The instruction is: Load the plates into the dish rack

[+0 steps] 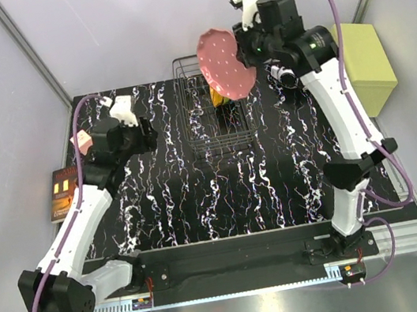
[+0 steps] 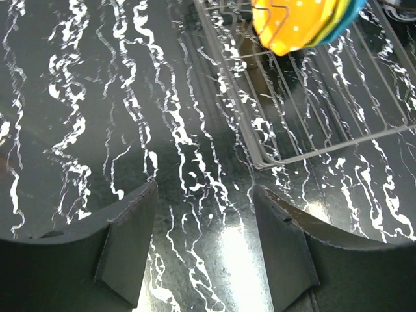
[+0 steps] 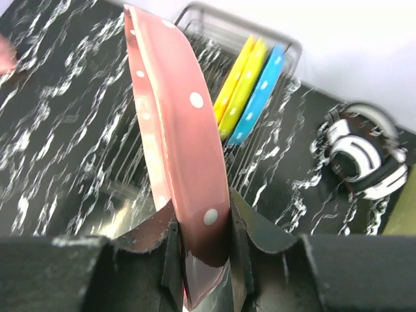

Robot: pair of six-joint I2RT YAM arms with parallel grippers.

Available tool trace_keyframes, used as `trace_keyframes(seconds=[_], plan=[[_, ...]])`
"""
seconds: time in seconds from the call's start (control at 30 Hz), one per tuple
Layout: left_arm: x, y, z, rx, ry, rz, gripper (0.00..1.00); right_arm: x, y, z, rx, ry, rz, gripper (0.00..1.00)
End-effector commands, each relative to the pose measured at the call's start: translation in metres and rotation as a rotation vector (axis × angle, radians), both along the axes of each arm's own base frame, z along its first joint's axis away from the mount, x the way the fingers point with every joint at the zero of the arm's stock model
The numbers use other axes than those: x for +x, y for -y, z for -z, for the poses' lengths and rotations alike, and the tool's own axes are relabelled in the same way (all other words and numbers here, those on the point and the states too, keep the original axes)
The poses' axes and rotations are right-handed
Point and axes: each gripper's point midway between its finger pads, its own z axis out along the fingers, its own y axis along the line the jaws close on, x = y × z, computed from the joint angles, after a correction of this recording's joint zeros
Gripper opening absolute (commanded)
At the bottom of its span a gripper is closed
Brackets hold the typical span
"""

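Note:
Next, my right gripper moves down and to the left in the top view to the rack space beside the orange plate, since that space stands empty.
My right gripper point(image 3: 203, 221) is shut on the rim of the pink plate point(image 3: 175, 130), which it holds on edge in the air. In the top view the pink plate point(image 1: 227, 63) hangs over the far end of the dish rack point(image 1: 214, 115), with the right gripper point(image 1: 248, 45) beside it. The orange plate point(image 3: 237, 71), the yellow-green plate point(image 3: 250, 84) and the blue plate point(image 3: 265, 88) stand upright side by side in the dish rack point(image 3: 214, 10). My left gripper point(image 2: 205, 192) is open and empty, low over the table to the left of the dish rack point(image 2: 312, 84).
A black and white round object point(image 3: 361, 156) lies on the table right of the rack. A yellow-green box point(image 1: 369, 65) stands at the right edge. A small pink thing point(image 1: 80, 141) and an orange-lit card point(image 1: 62, 192) sit at the left edge.

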Motion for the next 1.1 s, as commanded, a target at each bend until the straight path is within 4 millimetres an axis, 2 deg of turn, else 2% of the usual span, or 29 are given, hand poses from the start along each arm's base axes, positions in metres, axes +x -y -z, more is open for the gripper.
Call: trace_keyframes(seconds=[0.0,0.03,0.07,0.1,0.13,0.17,0.2,0.23,0.27,0.4,0.43,0.5,0.67,0.7,0.83,1.0,1.03,1.07], plan=[[0.001,-0.009,-0.008,-0.078,0.030,-0.043,0.63,0.025,0.007,-0.105,0.167,0.355,0.221,0.00],[0.001,-0.011,-0.008,-0.085,0.028,-0.048,0.63,0.032,-0.009,-0.098,0.146,0.365,0.226,0.00],[0.001,-0.015,-0.005,-0.097,0.021,-0.062,0.63,0.039,-0.003,-0.109,0.142,0.425,0.316,0.00],[0.000,-0.015,-0.004,-0.099,0.019,-0.061,0.63,0.044,-0.008,-0.109,0.131,0.447,0.347,0.00],[-0.001,-0.017,-0.003,-0.102,0.018,-0.067,0.63,0.050,-0.029,-0.096,0.085,0.450,0.337,0.00],[-0.001,-0.020,-0.002,-0.105,0.014,-0.075,0.63,0.055,-0.022,-0.104,0.091,0.498,0.441,0.00],[-0.002,-0.021,-0.002,-0.105,0.018,-0.079,0.63,0.058,-0.026,-0.102,0.089,0.516,0.475,0.00],[-0.003,-0.024,0.000,-0.104,0.014,-0.085,0.63,0.065,-0.040,-0.094,0.077,0.524,0.486,0.00],[-0.004,-0.025,0.001,-0.108,0.012,-0.090,0.63,0.068,-0.036,-0.102,0.119,0.563,0.563,0.00],[-0.007,-0.030,0.003,-0.123,0.016,-0.106,0.63,0.077,-0.056,-0.098,0.195,0.593,0.622,0.00],[-0.007,-0.030,0.005,-0.122,0.017,-0.105,0.63,0.081,-0.064,-0.091,0.206,0.588,0.626,0.00],[-0.008,-0.031,0.003,-0.124,0.026,-0.111,0.63,0.085,-0.061,-0.080,0.231,0.573,0.691,0.00],[-0.015,-0.034,0.007,-0.133,0.051,-0.124,0.63,0.098,-0.071,-0.049,0.262,0.532,0.739,0.00],[-0.016,-0.036,0.008,-0.134,0.053,-0.129,0.63,0.104,-0.074,-0.036,0.238,0.524,0.750,0.00],[-0.026,-0.037,0.015,-0.145,0.052,-0.128,0.64,0.113,-0.079,-0.019,0.192,0.524,0.761,0.00],[-0.035,-0.039,0.015,-0.179,0.064,-0.130,0.64,0.129,-0.092,0.005,0.145,0.540,0.753,0.00],[-0.035,-0.039,0.015,-0.180,0.066,-0.132,0.65,0.131,-0.093,0.007,0.146,0.546,0.753,0.00],[-0.036,-0.040,0.015,-0.181,0.070,-0.134,0.70,0.134,-0.094,0.010,0.143,0.548,0.754,0.00]])
